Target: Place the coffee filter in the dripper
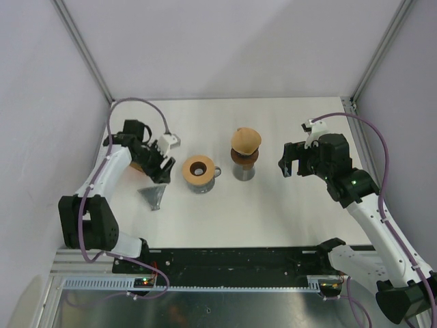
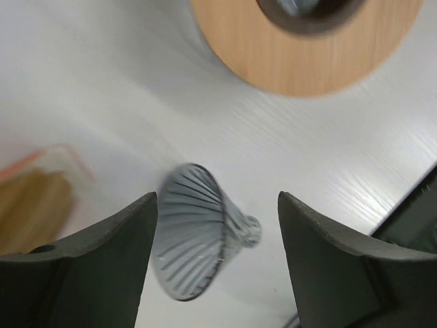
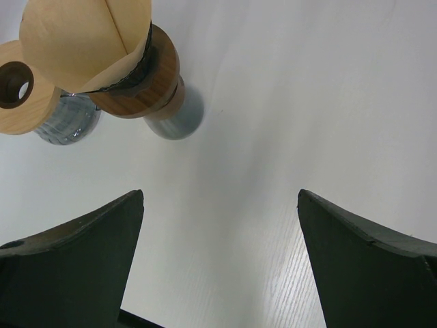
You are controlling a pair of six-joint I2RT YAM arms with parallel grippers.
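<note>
The left gripper moves down and back onto the upper rim of the ribbed glass cone (image 1: 151, 196) (image 2: 198, 232) next, as it lies on its side below open fingers.
A tan paper coffee filter (image 1: 245, 139) sits point-down in a wood-collared dripper (image 1: 244, 158) on a grey base at mid table; the right wrist view shows the filter (image 3: 82, 41) and its dripper (image 3: 147, 82) at upper left. My right gripper (image 1: 287, 166) (image 3: 220, 195) hangs open just right of it, nothing between its fingers. A ribbed glass cone (image 1: 151, 196) (image 2: 198, 232) lies on its side on the table. My left gripper (image 1: 158, 173) (image 2: 218, 198) is open above it, jaws apart on either side and not touching.
A wooden ring on a glass holder (image 1: 200, 172) (image 2: 307, 55) stands between the two arms. A tan stack in a clear holder (image 2: 34, 205) lies under the left arm. Metal frame posts and white walls bound the table at the back.
</note>
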